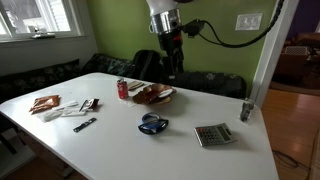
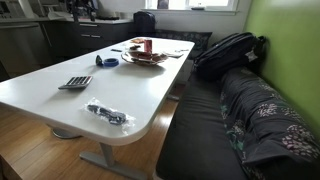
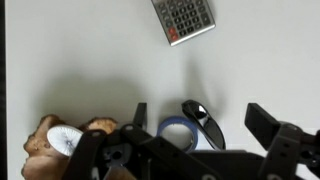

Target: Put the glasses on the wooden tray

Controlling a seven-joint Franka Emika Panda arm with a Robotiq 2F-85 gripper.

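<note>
The glasses lie slanted far below my open fingers. Next, my gripper moves down beside the blue tape roll, turning to straddle their narrow width.
The dark glasses lie on the white table, touching the blue tape roll. In an exterior view they show as a dark shape on the tape. The reddish-brown wooden tray holds some items and stands beside the red can; it also shows in the other exterior view. My gripper hangs well above the table, open and empty. In the wrist view its fingers frame the glasses far below.
A grey calculator lies near the table's edge and shows in the wrist view. Packets and a thin black stick lie at one end. A clear bag and a backpack on the bench are nearby.
</note>
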